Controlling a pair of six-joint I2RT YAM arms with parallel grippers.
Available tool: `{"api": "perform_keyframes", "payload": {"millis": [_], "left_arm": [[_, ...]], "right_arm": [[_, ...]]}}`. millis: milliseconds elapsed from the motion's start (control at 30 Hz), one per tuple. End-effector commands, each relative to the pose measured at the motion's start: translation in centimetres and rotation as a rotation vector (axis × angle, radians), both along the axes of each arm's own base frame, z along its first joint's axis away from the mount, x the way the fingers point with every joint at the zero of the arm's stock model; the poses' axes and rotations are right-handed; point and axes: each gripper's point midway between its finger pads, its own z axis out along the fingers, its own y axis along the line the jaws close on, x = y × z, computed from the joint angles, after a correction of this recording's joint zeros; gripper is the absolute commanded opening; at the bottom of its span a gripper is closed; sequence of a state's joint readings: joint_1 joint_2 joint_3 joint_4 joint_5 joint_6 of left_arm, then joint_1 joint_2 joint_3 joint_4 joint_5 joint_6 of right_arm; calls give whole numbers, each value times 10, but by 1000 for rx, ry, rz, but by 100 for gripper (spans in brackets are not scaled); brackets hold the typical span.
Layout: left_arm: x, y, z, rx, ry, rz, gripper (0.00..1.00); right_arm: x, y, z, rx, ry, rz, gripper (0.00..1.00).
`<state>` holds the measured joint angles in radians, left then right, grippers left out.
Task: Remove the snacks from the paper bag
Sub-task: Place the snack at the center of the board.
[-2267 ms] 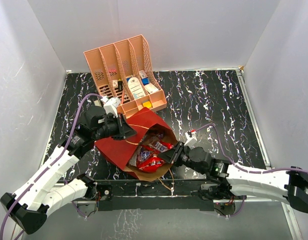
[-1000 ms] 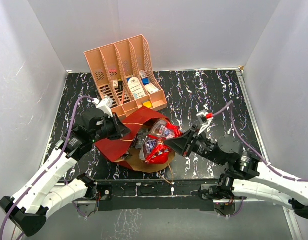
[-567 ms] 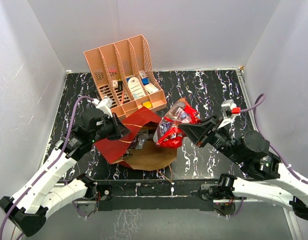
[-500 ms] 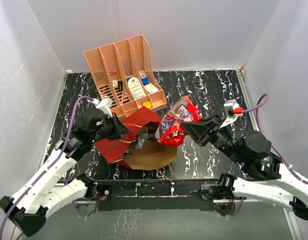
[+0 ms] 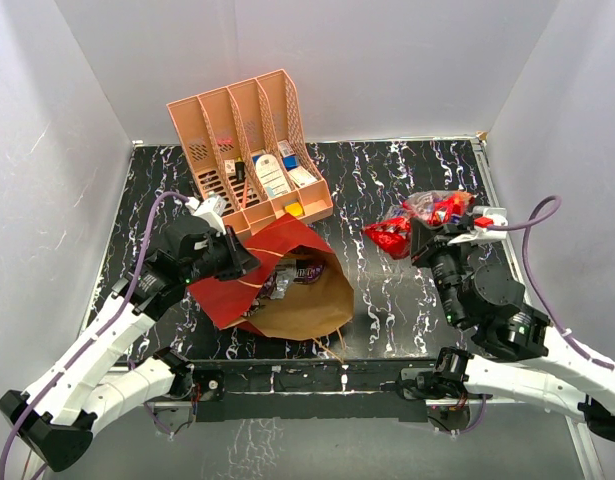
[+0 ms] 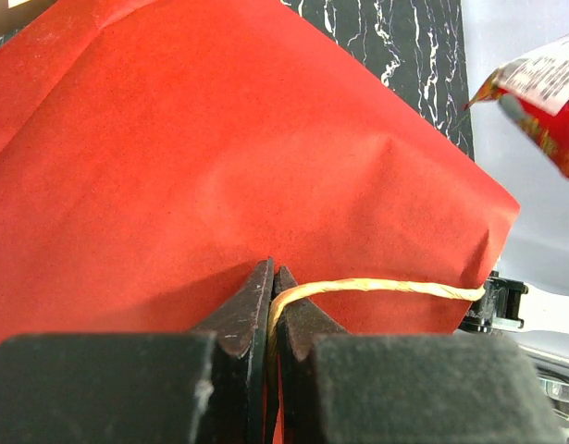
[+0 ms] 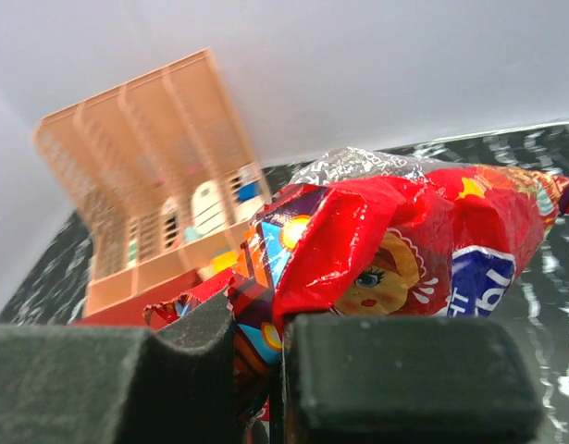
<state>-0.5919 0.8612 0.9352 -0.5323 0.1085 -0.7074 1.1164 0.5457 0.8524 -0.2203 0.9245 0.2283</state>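
The red snack bag (image 5: pixel 412 222) is already out of the paper bag. I will tilt my right gripper down next and then lower the snack bag toward the black marbled surface.
The red paper bag (image 5: pixel 249 270) lies on its side at the near left, its brown mouth (image 5: pixel 307 305) facing right, with dark snack packets (image 5: pixel 292 275) showing just inside. My left gripper (image 5: pixel 243 262) is shut on the bag's tan cord handle (image 6: pixel 377 287) against the red paper (image 6: pixel 219 166). My right gripper (image 5: pixel 427 240) is shut on a shiny red snack bag (image 5: pixel 412 222) held above the table at the right; it fills the right wrist view (image 7: pixel 404 250).
The salmon-pink organizer (image 5: pixel 249 150) with small boxes and cards stands at the back left, just behind the bag, and shows in the right wrist view (image 7: pixel 145 176). White walls enclose the black marbled table (image 5: pixel 407 170) on three sides.
My right gripper pulled the shiny red snack bag out of the paper bag, lifted it and carried it to the right. My left gripper kept hold of the handle.
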Motion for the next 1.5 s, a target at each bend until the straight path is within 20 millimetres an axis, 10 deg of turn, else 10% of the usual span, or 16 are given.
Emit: {"api": "perform_keyframes", "payload": {"millis": [0,300,900,1200,1367,1467], "left_arm": [[1,2,10,-1,-14,4,0],[1,0,15,-7,-11,3,0],[1,-2,17,-10,9,-1,0],[1,-8,10,-29,13,-22,0],[0,-9,6,-25,16,-38,0],[0,-9,7,-26,13,-41,0]], "right_arm": [[6,-44,60,150,-127,-232,7],[43,-23,3,10,-50,-371,7],[205,-42,-97,371,351,-121,7],[142,-113,-218,433,560,-374,8],[83,-116,-299,433,760,-430,14],[70,-113,-310,437,793,-425,24]]}}
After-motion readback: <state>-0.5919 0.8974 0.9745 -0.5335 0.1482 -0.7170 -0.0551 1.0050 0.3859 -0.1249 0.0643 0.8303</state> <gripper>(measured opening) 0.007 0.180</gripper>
